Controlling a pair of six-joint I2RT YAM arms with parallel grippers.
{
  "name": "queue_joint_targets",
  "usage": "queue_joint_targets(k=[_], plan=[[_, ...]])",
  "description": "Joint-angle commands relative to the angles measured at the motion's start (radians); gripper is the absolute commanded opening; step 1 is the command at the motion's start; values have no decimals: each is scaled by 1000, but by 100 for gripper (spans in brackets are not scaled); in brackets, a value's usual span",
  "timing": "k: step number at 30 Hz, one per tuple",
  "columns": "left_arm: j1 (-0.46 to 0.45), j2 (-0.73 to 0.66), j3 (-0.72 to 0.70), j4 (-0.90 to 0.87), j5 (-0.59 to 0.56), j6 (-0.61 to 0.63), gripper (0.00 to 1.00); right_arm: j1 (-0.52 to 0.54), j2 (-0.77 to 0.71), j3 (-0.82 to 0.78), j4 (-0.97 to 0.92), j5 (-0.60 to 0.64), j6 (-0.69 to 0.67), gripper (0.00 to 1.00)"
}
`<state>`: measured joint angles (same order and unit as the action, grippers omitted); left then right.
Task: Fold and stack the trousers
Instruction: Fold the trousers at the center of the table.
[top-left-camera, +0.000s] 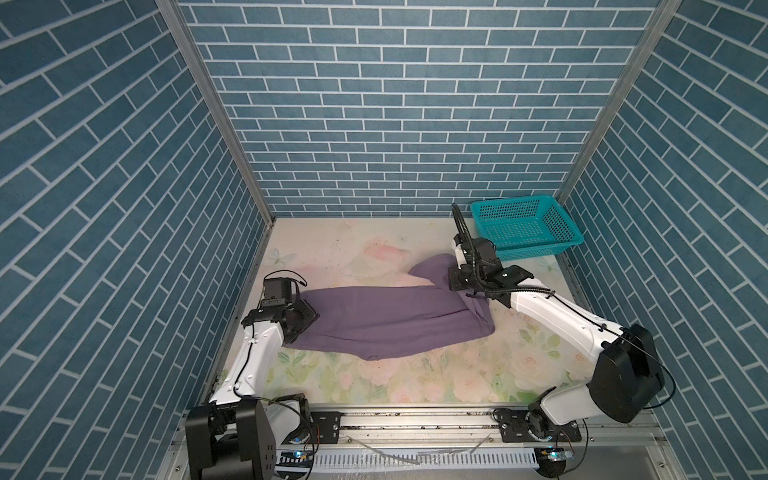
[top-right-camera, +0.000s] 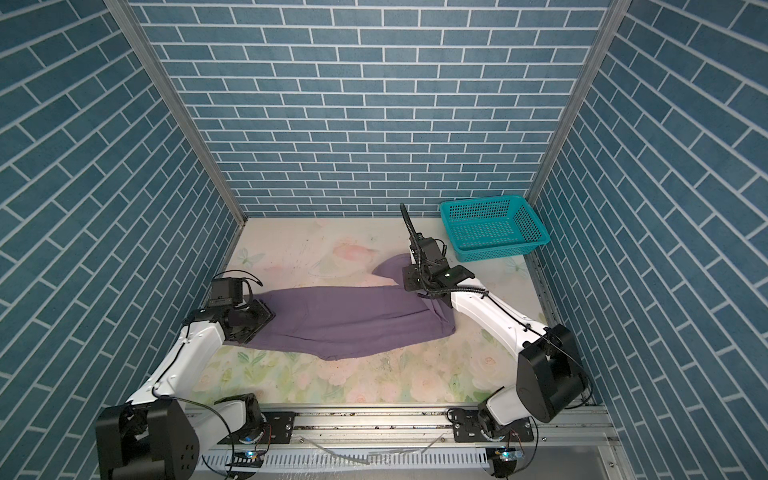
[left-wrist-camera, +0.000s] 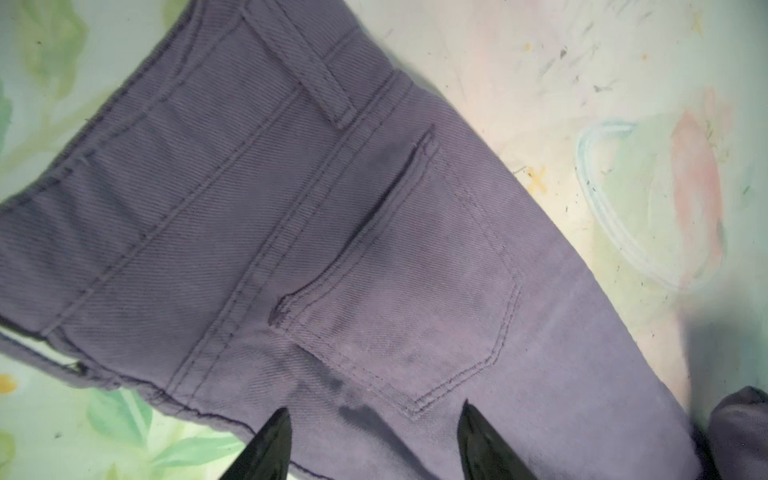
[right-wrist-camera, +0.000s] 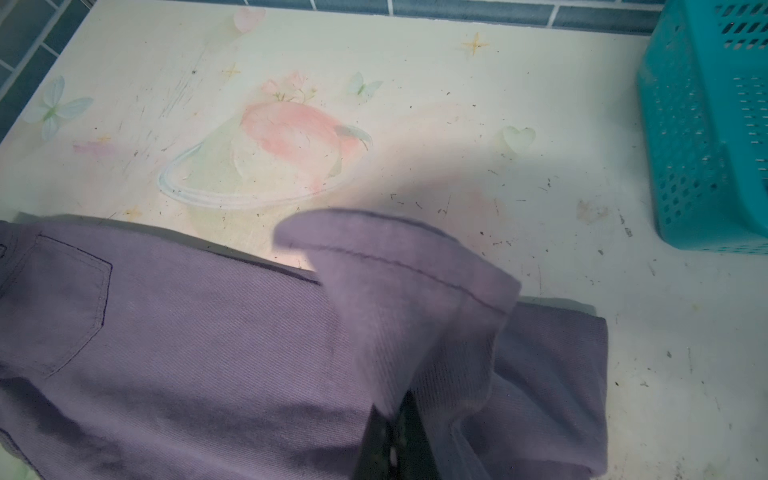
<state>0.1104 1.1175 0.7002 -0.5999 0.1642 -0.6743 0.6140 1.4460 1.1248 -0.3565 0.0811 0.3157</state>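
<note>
The hem still stands raised above the flat trousers. It goes toward the basket in my right gripper next, then comes down over the flat leg for release.
The purple trousers lie flat across the table from left to right, back pocket facing up. My left gripper hovers over the waist end, open, its two fingertips apart above the fabric just below the pocket and nothing between them. My right gripper is shut on a leg of the trousers at the right end. The hem of that leg stands raised and folded back towards the far side. The rest of the trousers lies flat below it.
A teal mesh basket stands at the back right corner, just beyond my right arm. Blue brick-pattern walls close in the left, back and right sides. The table has a floral print.
</note>
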Motion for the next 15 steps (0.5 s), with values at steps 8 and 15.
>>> queue_joint_targets(k=[8, 15], plan=[[-207, 181, 172, -10, -113, -39, 65, -104, -321, -181, 27, 146, 44, 0], [-259, 249, 200, 8, -105, -62, 64, 100, -107, -91, 21, 41, -11, 0]])
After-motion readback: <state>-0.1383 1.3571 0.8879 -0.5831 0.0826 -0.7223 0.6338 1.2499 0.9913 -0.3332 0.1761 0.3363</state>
